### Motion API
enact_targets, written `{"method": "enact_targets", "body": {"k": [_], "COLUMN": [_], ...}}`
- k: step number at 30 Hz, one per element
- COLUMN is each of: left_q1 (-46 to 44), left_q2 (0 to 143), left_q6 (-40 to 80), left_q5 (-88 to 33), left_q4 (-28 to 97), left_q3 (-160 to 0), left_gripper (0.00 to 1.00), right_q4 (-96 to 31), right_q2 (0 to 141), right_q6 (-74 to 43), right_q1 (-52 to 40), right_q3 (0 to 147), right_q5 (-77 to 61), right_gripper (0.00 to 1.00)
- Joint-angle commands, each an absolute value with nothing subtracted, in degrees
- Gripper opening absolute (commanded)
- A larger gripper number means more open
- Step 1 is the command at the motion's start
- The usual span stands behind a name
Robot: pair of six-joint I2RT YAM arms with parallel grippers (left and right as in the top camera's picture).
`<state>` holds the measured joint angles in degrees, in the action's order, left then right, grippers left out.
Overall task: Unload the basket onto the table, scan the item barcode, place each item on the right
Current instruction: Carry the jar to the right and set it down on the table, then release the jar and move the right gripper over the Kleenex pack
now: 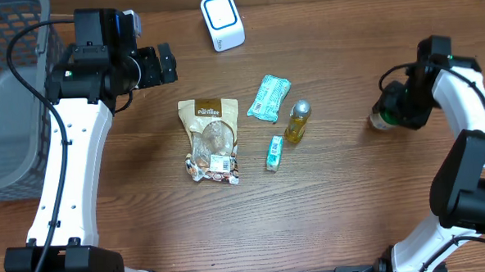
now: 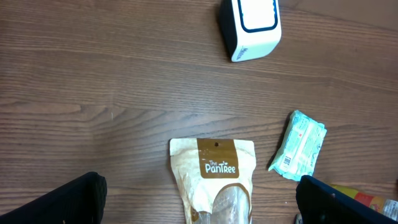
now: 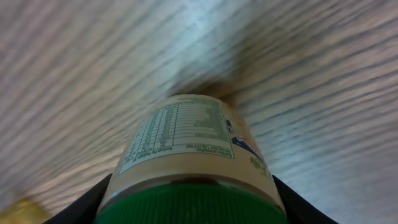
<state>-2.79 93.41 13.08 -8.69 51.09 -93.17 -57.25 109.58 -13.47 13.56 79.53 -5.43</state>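
Note:
My right gripper lowers the jar base first onto the open patch of bare tabletop just below it and releases it next, since that patch is clear of the yellow bottle.
My right gripper [image 1: 389,111] is shut on a jar [image 1: 379,120] with a green lid and a pale label, low over the table at the right. In the right wrist view the jar [image 3: 186,140] fills the space between both fingers [image 3: 81,208], lid toward the camera, with a nutrition panel showing; I see no barcode. The white scanner [image 1: 223,20] with a blue-ringed window stands at the back centre, also in the left wrist view as the scanner [image 2: 250,26]. My left gripper [image 1: 167,64] hangs open and empty at the upper left, above the brown Pantree pouch [image 2: 213,180].
In the middle of the table lie the Pantree pouch [image 1: 211,140], a teal packet [image 1: 269,98], a yellow bottle [image 1: 298,121] and a small teal box [image 1: 274,153]. A grey mesh basket [image 1: 11,105] stands at the left edge.

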Motion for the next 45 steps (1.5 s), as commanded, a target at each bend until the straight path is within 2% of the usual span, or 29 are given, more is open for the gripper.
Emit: {"method": "enact_targets", "body": {"k": [1,8,10,12,13,22,28,31,45], "left_q1": [-3.0,-3.0,-3.0,-3.0,-3.0,-3.0,-3.0,-3.0,-3.0], "left_q2": [93.4,93.4,93.4,93.4,93.4,93.4,93.4,93.4,93.4], "left_q6": [11.7,11.7,11.8,11.7,11.7,11.7,11.8,11.7,11.7], "left_q5": [-8.4,-8.4,-8.4,-8.4,-8.4,-8.4,-8.4,-8.4,-8.4], "left_q4": [51.0,51.0,51.0,51.0,51.0,51.0,51.0,51.0,51.0], "left_q3": [-93.9,-93.9,-93.9,-93.9,-93.9,-93.9,-93.9,-93.9,-93.9], "left_gripper": [1.00,1.00,1.00,0.99,1.00,1.00,0.99,0.99,1.00], "right_q4": [-55.3,-55.2,-55.2,-55.1,-55.1,-57.6,-74.1,-86.1,-91.0], "right_q2": [108.7,108.8,108.8,108.8,108.8,108.5,107.0,106.6,106.0], "right_q6": [-14.0,-14.0,-13.9,-14.0,-14.0,-16.8,-18.4,-13.8,-13.3], "right_q1": [13.9,14.0,14.0,14.0,14.0,14.0,12.8,9.6,-4.6], "right_q3": [77.0,76.8,76.8,76.8,76.8,80.4,98.9,109.5,109.7], "right_q5": [-4.9,-3.0,-2.8,-2.6,-2.6,-2.6,-3.2,-4.3,-7.8], "right_gripper": [0.26,0.47,0.68,0.94,1.00,1.00,1.00,1.00,0.97]}}
